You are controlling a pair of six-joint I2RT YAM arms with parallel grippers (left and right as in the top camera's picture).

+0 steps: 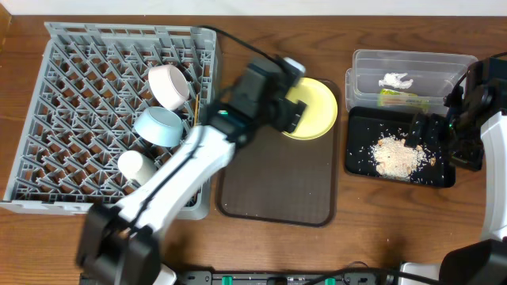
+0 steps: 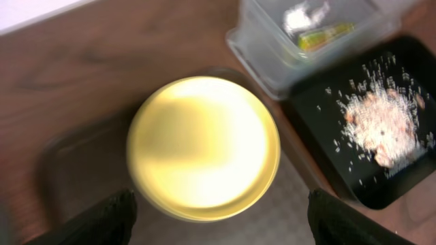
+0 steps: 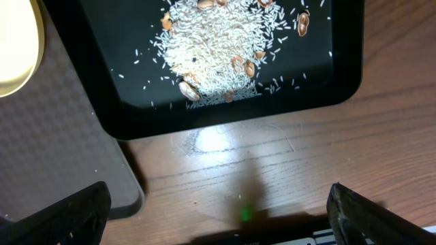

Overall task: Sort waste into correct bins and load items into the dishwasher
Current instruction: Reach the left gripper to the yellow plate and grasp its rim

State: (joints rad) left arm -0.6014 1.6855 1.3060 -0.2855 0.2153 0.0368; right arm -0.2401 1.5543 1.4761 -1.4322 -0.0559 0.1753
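The left gripper is open and should go down onto the near curve of the yellow plate on the side toward the black tray (image 1: 360,150) and close there, since the plate's rim is uncovered on that side.
The yellow plate (image 1: 317,107) (image 2: 204,146) lies on the far end of the brown serving tray. My left gripper (image 1: 290,112) (image 2: 221,228) is open and empty above the plate's left edge. My right gripper (image 1: 425,131) (image 3: 218,218) is open and empty over the black tray (image 1: 360,150) (image 3: 109,68), which holds the beige food bits (image 1: 398,155) (image 3: 218,41). The clear tub (image 1: 412,63) (image 2: 272,61) holds the white scrap (image 1: 394,81) and the wrapper (image 1: 401,98). The dish rack (image 1: 71,103) holds the cream-white bowl (image 1: 168,85), light-blue bowl (image 1: 158,127), white cup (image 1: 133,165) and chopsticks (image 1: 192,107).
The brown serving tray (image 1: 277,186) (image 3: 68,156) lies between the rack and the black tray. Bare wooden table (image 3: 272,163) shows in front of the black tray. My left arm (image 1: 174,178) crosses the rack's near right corner.
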